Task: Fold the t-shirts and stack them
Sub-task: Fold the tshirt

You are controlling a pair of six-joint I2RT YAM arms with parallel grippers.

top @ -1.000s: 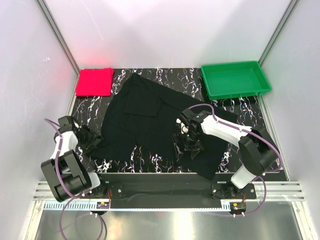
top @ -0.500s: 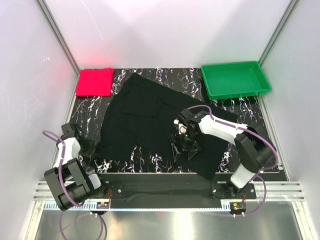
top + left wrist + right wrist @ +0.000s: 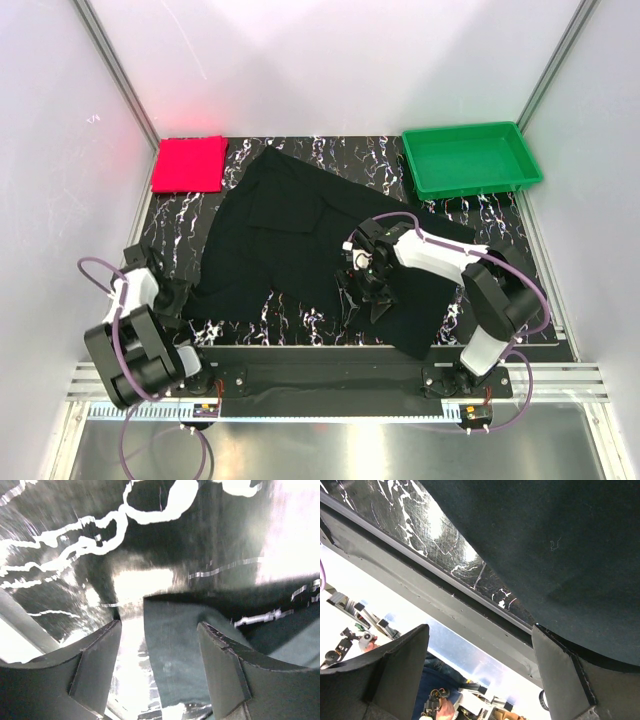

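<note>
Next, my left gripper stays low over the mat and closes around the black t-shirt's corner flap, because that cloth already lies between its open fingers.
The black t-shirt lies spread and rumpled across the middle of the dark marbled mat. The pinkish-red t-shirt lies folded at the back left corner. My left gripper is open and low at the shirt's near left corner; in the left wrist view a flap of the black cloth lies between its fingers. My right gripper is open over the shirt's near middle edge; the right wrist view shows black cloth above its jaws, with nothing between them.
A green plastic tray stands at the back right. The mat's near edge and a metal rail run along the front. White walls close in the left, right and back.
My left gripper has drawn back toward the near left, at the shirt's corner. My right gripper has shifted a little left and nearer along the shirt's near edge.
</note>
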